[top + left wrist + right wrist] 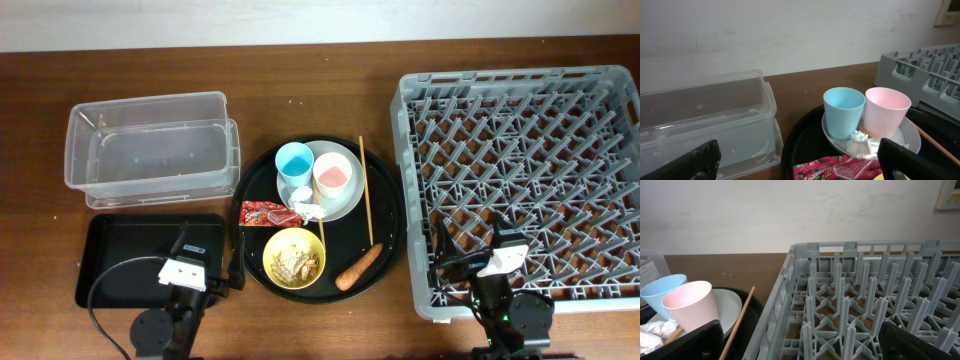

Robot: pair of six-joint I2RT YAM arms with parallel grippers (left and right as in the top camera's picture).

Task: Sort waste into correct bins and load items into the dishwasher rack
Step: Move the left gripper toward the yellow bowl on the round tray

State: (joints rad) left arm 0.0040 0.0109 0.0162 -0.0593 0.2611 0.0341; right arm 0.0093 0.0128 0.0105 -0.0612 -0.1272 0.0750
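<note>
My left gripper rises next, tilts downward, crosses over the bowl and lowers onto its carrot-side rim [322,264], since bare tray shows between the yellow bowl and the carrot piece.
A round black tray [388,215] holds a light blue cup [294,163] and a pale pink cup [333,177] on a grey plate [352,203]. It also holds a white tissue [306,206], a red wrapper [262,213], a yellow bowl [294,258] with beige scraps, a carrot piece [358,268] and chopsticks [366,190]. The clear tub [150,150] and the black rectangular tray [115,260] lie at the left. The grey rack [530,160] is at the right. My left gripper [800,167] is open, to the left of the wrapper [840,167]. My right gripper [805,345] is open over the rack's front left corner [790,280].
The left wrist view shows the tub [705,120], blue cup [843,111], pink cup [886,111] and tissue [862,145]. The right wrist view shows both cups [687,305] and a chopstick [740,320]. A wall stands behind the table.
</note>
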